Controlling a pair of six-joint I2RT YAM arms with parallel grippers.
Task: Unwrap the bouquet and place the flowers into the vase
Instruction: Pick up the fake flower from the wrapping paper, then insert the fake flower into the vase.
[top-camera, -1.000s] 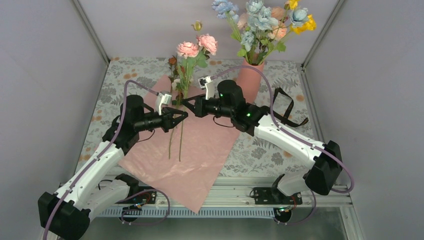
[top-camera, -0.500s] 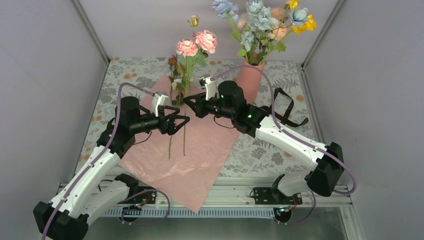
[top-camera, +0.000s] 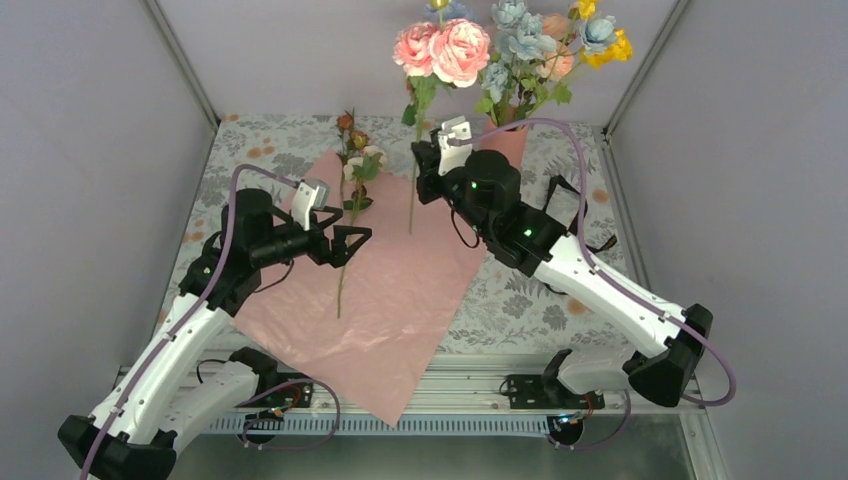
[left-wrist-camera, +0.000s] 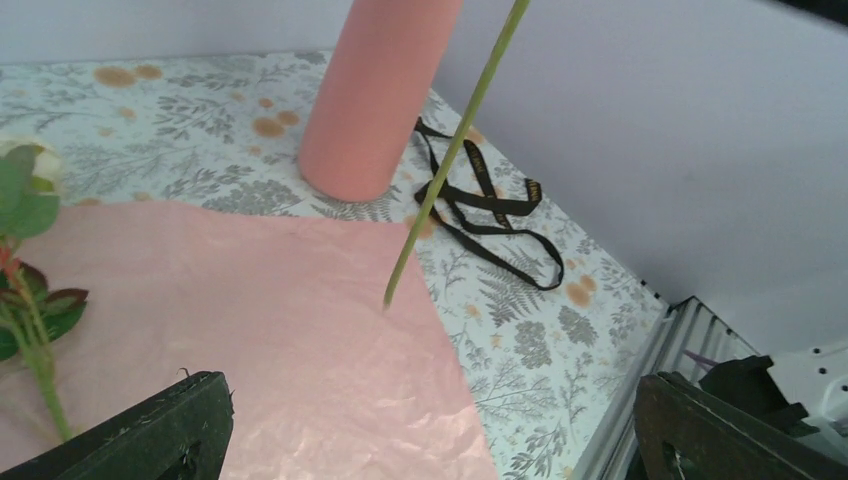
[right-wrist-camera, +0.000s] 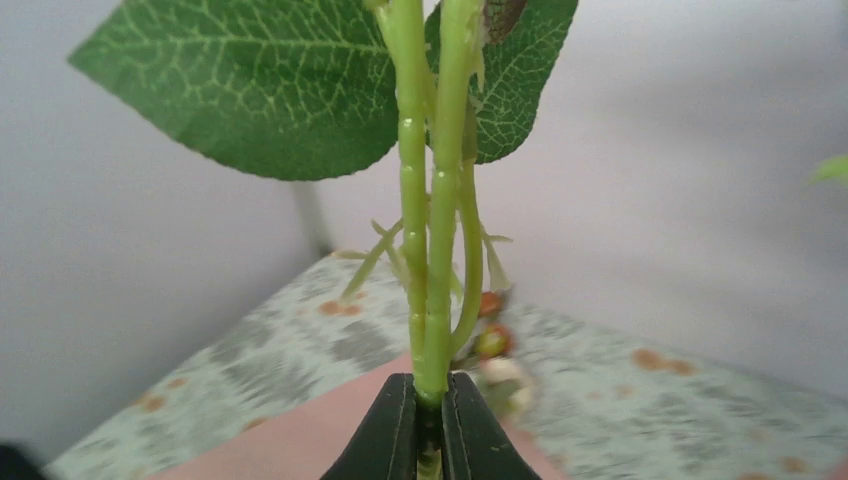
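The vase's opening (top-camera: 509, 124) is to my right gripper's right in the top view, so I need to raise the low-hanging stem end that way over the vase's rim, lower it and release.
My right gripper (top-camera: 420, 165) is shut on the green stems (right-wrist-camera: 432, 300) of two pink roses (top-camera: 442, 50) and holds them upright above the sheet, just left of the vase. The stem end (left-wrist-camera: 452, 160) hangs free over the pink wrapping sheet (top-camera: 400, 290). The salmon vase (top-camera: 508, 142) stands behind the right arm with several blue, peach and yellow flowers (top-camera: 535, 40) in it. One small-bloomed flower (top-camera: 352, 165) lies on the sheet. My left gripper (top-camera: 350, 243) is open over the sheet, nothing between its fingers (left-wrist-camera: 150, 440).
A black ribbon (top-camera: 572, 215) lies on the floral tablecloth (top-camera: 560, 290) right of the vase, also in the left wrist view as the ribbon (left-wrist-camera: 490, 210). Grey walls close in the table on three sides. The metal rail (top-camera: 450, 395) runs along the near edge.
My left gripper opened, let go of the stems and drew back left. My right gripper lifted the pink roses up and right, toward the vase. One flower stayed on the sheet.
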